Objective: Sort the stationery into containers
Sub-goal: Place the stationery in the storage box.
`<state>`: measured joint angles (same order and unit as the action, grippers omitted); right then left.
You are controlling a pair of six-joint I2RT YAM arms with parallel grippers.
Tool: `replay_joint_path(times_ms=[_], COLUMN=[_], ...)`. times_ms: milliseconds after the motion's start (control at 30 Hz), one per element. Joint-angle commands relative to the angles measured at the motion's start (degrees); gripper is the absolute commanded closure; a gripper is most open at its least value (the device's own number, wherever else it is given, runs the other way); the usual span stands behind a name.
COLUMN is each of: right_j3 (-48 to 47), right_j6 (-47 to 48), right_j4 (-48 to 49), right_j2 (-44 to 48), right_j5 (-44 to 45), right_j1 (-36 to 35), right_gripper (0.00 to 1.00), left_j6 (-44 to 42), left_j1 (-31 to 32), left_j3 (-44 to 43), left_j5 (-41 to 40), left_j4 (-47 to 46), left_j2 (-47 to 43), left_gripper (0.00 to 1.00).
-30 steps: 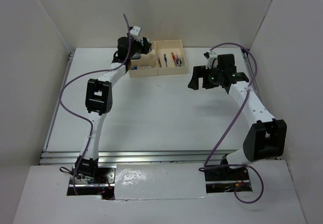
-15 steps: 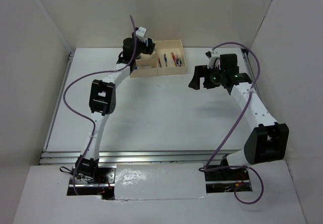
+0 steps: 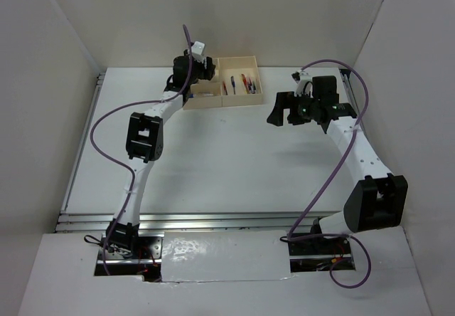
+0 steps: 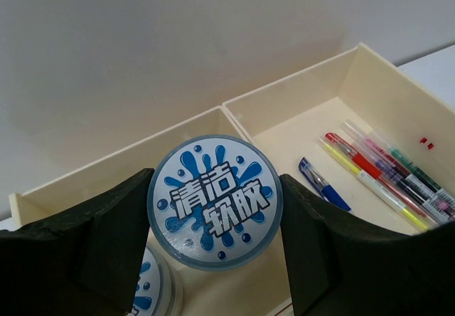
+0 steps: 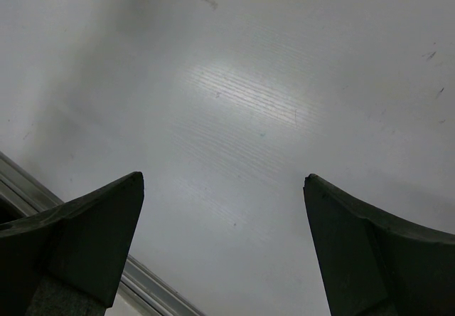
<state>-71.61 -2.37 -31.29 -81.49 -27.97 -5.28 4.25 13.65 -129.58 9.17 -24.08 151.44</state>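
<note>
My left gripper stays nearly in place and opens there next, since the held cylinder already hangs over a free part of the box's bottom [image 3: 212, 72] [image 4: 224, 285] beside the second cylinder.
My left gripper [image 4: 213, 191] is shut on a round blue-and-white cylinder [image 4: 215, 202], its printed lid facing the camera. It holds the cylinder over a left compartment of the cream-yellow box [image 4: 234, 106]. A second such cylinder [image 4: 151, 291] lies in that compartment below. Several red and blue pens [image 4: 377, 174] lie in the section to the right. In the top view the left gripper [image 3: 193, 70] hangs over the box's [image 3: 239, 102] left part. My right gripper [image 3: 281, 109] is open and empty over bare table, to the right of the box. The clear tube is not visible.
The right wrist view shows the open right gripper [image 5: 222, 181] above the white tabletop, with a metal rail [image 5: 153, 284] at the lower left. White walls enclose the table on three sides. The box stands near the back wall.
My left arm has swung a little to the right, carrying the cylinder further over the box. The right arm has barely shifted.
</note>
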Motion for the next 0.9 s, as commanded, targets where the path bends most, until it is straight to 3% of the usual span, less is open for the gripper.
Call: replay_joint_path(times_ms=[0, 200, 300, 400, 467, 733, 867], right_j3=[-0.28, -0.72, -0.81, -0.90, -1.42, -4.05, -5.03], right_j6=[-0.88, -1.23, -1.41, -1.67, -1.85, -2.03, 0.95], right_j4=[0.17, 0.26, 0.26, 0.17, -0.09, -2.36, -4.57], right_j2=[1.60, 1.07, 0.99, 1.16, 1.34, 4.23, 7.65], right_j5=[-0.95, -1.13, -0.95, -1.04, -0.77, 1.24, 3.70], right_j1=[0.27, 0.09, 0.09, -0.08, -0.43, -1.31, -0.61], right_gripper=[0.01, 0.01, 0.01, 0.01, 0.00, 0.00, 0.00], left_j6=[-1.53, -2.31, -2.58, -2.32, -2.49, -2.06, 0.67], left_j1=[-0.11, -0.11, -0.20, -0.38, -0.55, -2.04, -3.54], left_j3=[-0.68, -0.50, -0.85, -2.86, -3.57, -2.26, -0.95], left_j5=[-0.47, -0.12, 0.59, 0.41, 0.76, 0.59, -0.82], left_j4=[-3.44, -2.82, -2.82, -2.47, -1.94, 1.39, 14.87], left_j2=[0.44, 0.61, 0.53, 0.18, -0.70, -11.68, -23.16], left_gripper=[0.69, 0.56, 0.43, 0.26, 0.02, 0.01, 0.01])
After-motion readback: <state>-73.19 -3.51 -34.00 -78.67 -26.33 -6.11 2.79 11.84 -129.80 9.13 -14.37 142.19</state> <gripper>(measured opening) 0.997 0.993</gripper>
